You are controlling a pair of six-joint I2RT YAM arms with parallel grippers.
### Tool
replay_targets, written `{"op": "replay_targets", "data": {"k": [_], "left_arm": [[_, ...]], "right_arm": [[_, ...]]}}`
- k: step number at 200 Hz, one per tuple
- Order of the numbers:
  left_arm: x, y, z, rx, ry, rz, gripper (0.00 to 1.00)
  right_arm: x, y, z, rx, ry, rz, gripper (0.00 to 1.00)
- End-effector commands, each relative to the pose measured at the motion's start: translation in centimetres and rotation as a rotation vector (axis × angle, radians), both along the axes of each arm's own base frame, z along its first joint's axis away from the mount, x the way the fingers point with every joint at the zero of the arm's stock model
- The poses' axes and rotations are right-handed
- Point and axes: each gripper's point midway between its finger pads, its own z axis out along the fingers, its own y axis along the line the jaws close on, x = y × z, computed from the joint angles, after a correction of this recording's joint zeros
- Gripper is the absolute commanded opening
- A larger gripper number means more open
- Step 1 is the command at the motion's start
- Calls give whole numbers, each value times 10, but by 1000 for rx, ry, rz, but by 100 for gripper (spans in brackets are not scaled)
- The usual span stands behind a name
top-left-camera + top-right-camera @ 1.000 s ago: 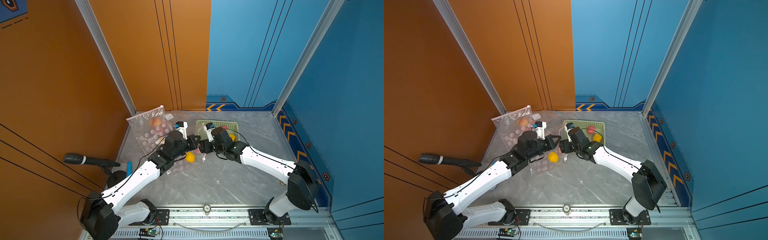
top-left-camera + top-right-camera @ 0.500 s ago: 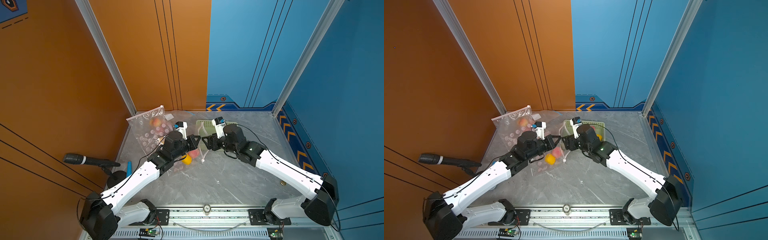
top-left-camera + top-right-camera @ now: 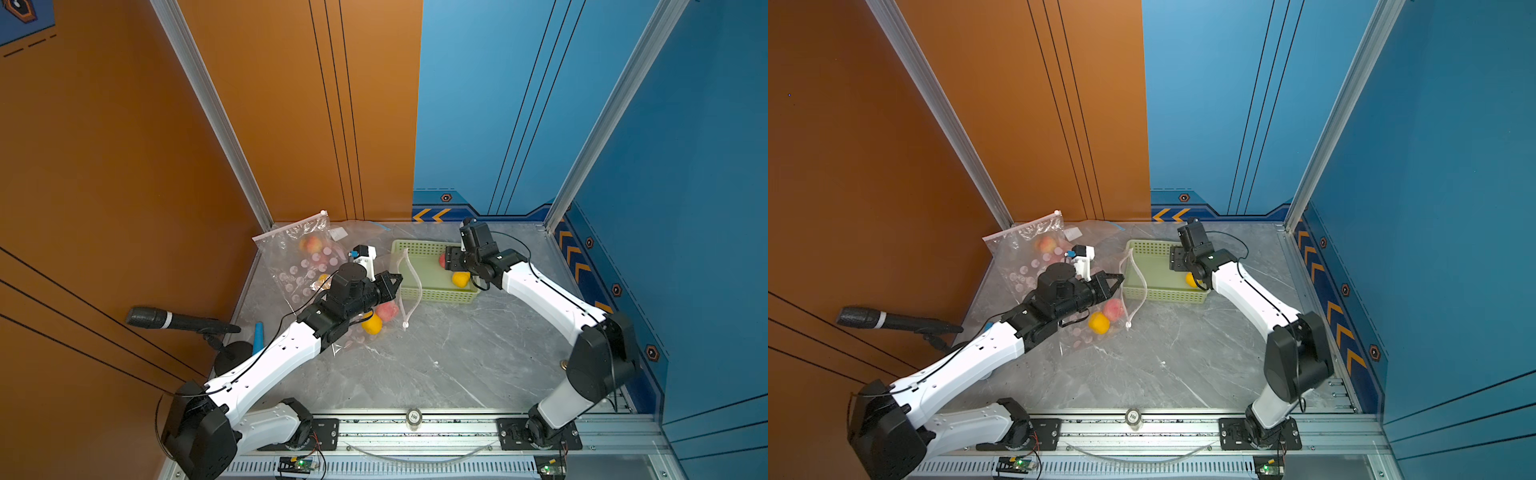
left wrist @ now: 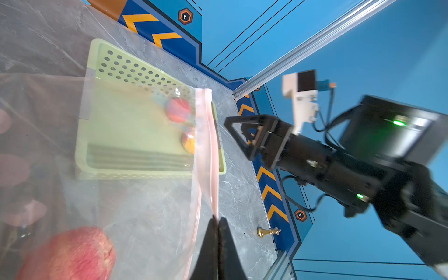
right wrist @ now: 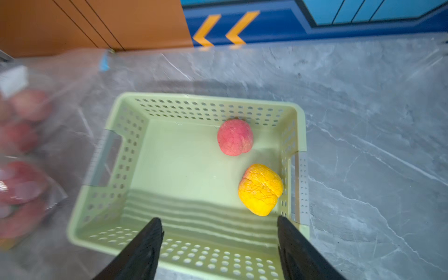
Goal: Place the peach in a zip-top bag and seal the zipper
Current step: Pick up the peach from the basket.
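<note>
Next, my right gripper lowers its open fingers outward past the nearer yellow fruit and closes around the basket's pink peach (image 3: pixel 442 261), which lies below and outward of it.
My left gripper (image 4: pixel 216 219) is shut on the pink zipper rim of the clear zip-top bag (image 4: pixel 206 150) and holds its mouth up off the table. Inside the bag a pink peach (image 3: pixel 387 311) lies next to a yellow fruit (image 3: pixel 371 324). My right gripper (image 5: pixel 219 220) is open with nothing between its fingers. It hovers over the right end of the green basket (image 5: pixel 126 150). In the basket lie another pink peach (image 5: pixel 235 137) and a yellow fruit (image 5: pixel 260 189). In both top views the left gripper (image 3: pixel 397 277) and right gripper (image 3: pixel 1175 259) stand well apart.
A second clear bag (image 3: pixel 307 249) holding fruit leans in the back left corner. A microphone on a stand (image 3: pixel 166 320) and a blue stick (image 3: pixel 258 336) are at the left edge. A small gold chess piece (image 4: pixel 268 232) lies by the right wall.
My right gripper has drawn back from the bag's mouth to above the basket. A pink peach now lies in the bag beside the yellow fruit. The left gripper has kept its hold.
</note>
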Motion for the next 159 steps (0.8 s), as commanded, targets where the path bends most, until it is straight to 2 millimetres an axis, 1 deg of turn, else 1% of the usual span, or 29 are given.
{"op": "replay_targets", "data": {"k": [1, 18, 37, 45, 50, 51, 53, 77, 84, 86, 88, 146, 159], "left_arm": [[0, -4, 2, -14, -6, -23, 0], [1, -3, 2, -14, -6, -20, 0], [1, -3, -1, -8, 2, -22, 0], [0, -4, -3, -5, 6, -25, 0], [0, -4, -3, -6, 7, -27, 0], [0, -4, -3, -6, 7, -27, 0], [0, -4, -3, -5, 8, -27, 0], [0, -5, -4, -9, 9, -26, 0], [0, -4, -4, -12, 8, -23, 0], [0, -4, -4, -11, 8, -24, 0], [0, -4, -4, -11, 9, -26, 0], [-1, -3, -5, -9, 12, -21, 0], [-1, -3, -5, -10, 15, -21, 0]], "right_arm": [[26, -7, -14, -57, 18, -8, 77], [47, -4, -29, -49, 45, 1, 77], [65, -3, -46, -54, 78, 1, 77], [70, -2, -54, -60, 97, 5, 77], [73, -3, -54, -58, 97, 3, 77], [74, -3, -60, -63, 109, 3, 77], [75, -3, -66, -66, 120, 2, 77], [84, 0, -86, -62, 159, 13, 75], [83, -1, -97, -71, 183, 12, 75], [88, 1, -90, -65, 166, 12, 75], [89, 1, -90, -64, 164, 11, 75], [97, -4, -119, -45, 212, 6, 75], [99, -3, -123, -35, 218, 10, 73]]}}
